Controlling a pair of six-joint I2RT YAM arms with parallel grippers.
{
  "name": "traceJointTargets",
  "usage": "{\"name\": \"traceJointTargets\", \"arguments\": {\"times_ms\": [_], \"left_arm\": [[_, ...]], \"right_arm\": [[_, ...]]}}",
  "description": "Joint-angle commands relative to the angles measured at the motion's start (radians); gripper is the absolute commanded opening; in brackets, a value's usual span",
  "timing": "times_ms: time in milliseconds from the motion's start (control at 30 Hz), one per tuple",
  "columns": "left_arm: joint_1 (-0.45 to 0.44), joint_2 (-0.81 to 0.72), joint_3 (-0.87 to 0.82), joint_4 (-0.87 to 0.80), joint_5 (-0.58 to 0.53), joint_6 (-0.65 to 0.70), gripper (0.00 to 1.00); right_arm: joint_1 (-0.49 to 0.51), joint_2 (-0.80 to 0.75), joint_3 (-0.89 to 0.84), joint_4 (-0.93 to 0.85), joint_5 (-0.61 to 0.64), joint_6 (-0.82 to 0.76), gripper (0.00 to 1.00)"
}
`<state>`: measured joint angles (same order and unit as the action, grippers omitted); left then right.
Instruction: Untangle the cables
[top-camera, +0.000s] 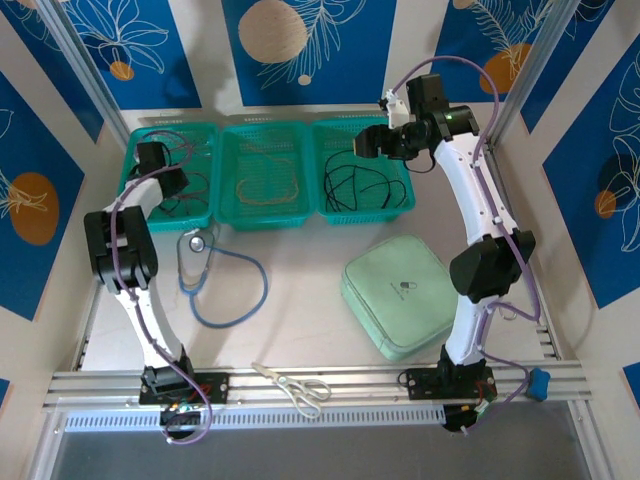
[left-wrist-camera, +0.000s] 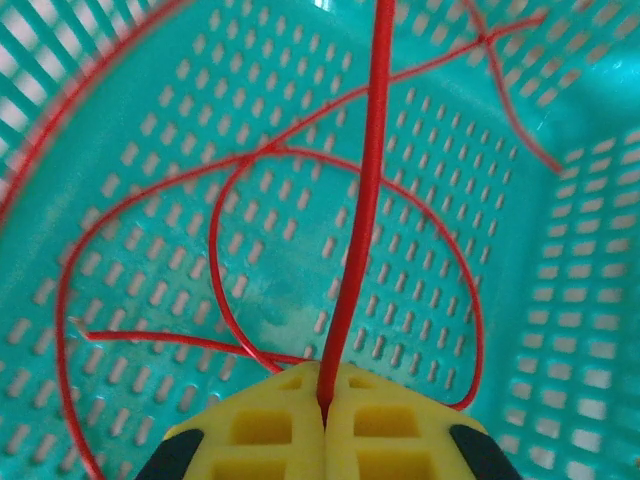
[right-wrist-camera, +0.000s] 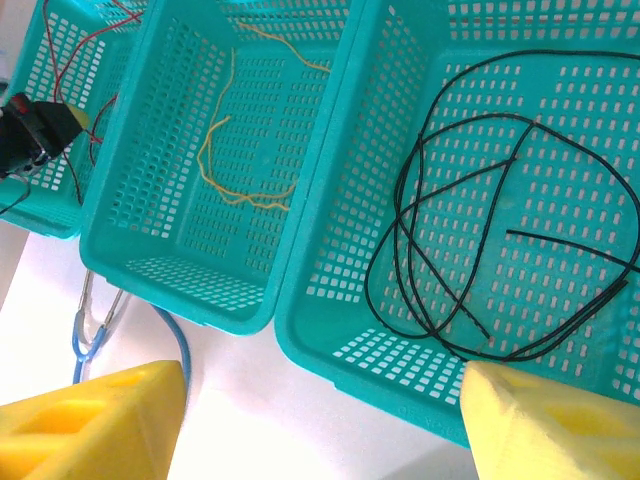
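The robot will next lower its left gripper a little toward the perforated bottom of the red cable's basket, then open that gripper's fingers to let go of the red cable.
Three teal baskets stand in a row at the back. The left basket (left-wrist-camera: 520, 260) holds a thin red cable (left-wrist-camera: 360, 200) lying in loops. My left gripper (left-wrist-camera: 325, 385) hangs inside this basket (top-camera: 205, 215), shut on a strand of the red cable that runs straight up from its yellow fingers. A tan-yellow cable (right-wrist-camera: 245, 198) lies in the middle basket (right-wrist-camera: 180, 270). A black cable (right-wrist-camera: 398, 215) lies coiled in the right basket (right-wrist-camera: 330, 340). My right gripper (right-wrist-camera: 325, 410) hovers open above that basket's near wall, holding nothing; in the top view it (top-camera: 370, 140) is over the right basket.
A blue-tubed stethoscope (top-camera: 215, 275) lies on the table in front of the left basket. A mint-green zip case (top-camera: 405, 295) sits at front right. Scissors (top-camera: 295, 385) rest on the front rail. The stethoscope's metal arms (right-wrist-camera: 90, 320) show beside the middle basket.
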<state>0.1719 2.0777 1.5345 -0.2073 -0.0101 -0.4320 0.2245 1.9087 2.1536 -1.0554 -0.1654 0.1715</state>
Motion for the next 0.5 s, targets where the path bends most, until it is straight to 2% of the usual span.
{"name": "traceJointTargets", "arguments": {"times_ms": [0, 233, 333, 400, 467], "left_arm": [[0.001, 0.026, 0.032, -0.065, 0.062, -0.045, 0.0], [0.011, 0.035, 0.05, -0.098, 0.083, -0.033, 0.01], [0.009, -0.003, 0.063, -0.116, 0.062, -0.011, 0.49], [0.009, -0.033, 0.07, -0.128, 0.047, 0.005, 0.65], [0.009, -0.067, 0.07, -0.14, 0.03, 0.019, 0.76]], "right_arm": [[-0.011, -0.048, -0.023, 0.01, -0.023, -0.01, 0.73], [-0.015, -0.056, -0.031, 0.015, -0.023, -0.01, 0.73], [-0.017, -0.057, -0.028, 0.02, -0.027, -0.006, 0.73], [-0.017, -0.057, -0.03, 0.021, -0.032, -0.003, 0.73], [-0.014, -0.061, -0.035, 0.024, -0.034, -0.001, 0.73]]}}
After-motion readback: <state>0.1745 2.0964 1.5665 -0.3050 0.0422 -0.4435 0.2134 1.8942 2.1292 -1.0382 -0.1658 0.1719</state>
